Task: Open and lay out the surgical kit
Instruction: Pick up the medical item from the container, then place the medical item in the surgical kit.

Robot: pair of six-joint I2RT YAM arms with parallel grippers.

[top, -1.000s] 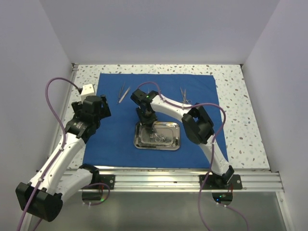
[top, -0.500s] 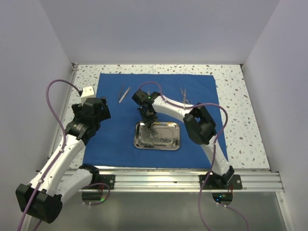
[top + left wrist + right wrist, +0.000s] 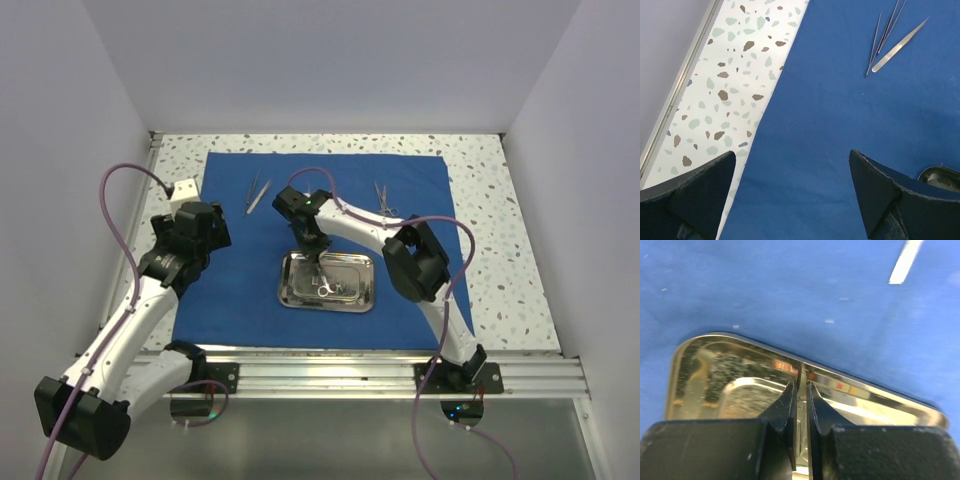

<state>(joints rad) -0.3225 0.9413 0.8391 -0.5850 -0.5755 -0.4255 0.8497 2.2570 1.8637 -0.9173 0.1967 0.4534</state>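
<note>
My right gripper will lift the thin silver instrument, carry it outward and down beside the scissors (image 3: 383,200) and release it, as they lie outward and to its right in the top view.
The royal-blue cloth (image 3: 230,290) lies spread flat on the table. The small steel tray (image 3: 290,297) sits on its near middle. My right gripper (image 3: 316,250) is over the tray's back edge, shut on a thin silver instrument (image 3: 801,375) whose ring handles (image 3: 326,288) hang down into the tray (image 3: 740,340). Tweezers (image 3: 257,192) lie on the cloth at the back left and also show in the left wrist view (image 3: 890,40). Scissors or forceps (image 3: 383,198) lie at the back right. My left gripper (image 3: 792,165) is open and empty above the cloth's left edge (image 3: 840,125).
The speckled tabletop (image 3: 500,230) rims the cloth on the left, back and right. White walls close in three sides. A metal rail (image 3: 350,370) runs along the near edge. A silver tool tip (image 3: 905,260) lies on the cloth beyond the tray.
My right gripper has shifted slightly over the tray's back edge, and the ring handles of the held instrument now show in the tray. The left arm has barely moved.
</note>
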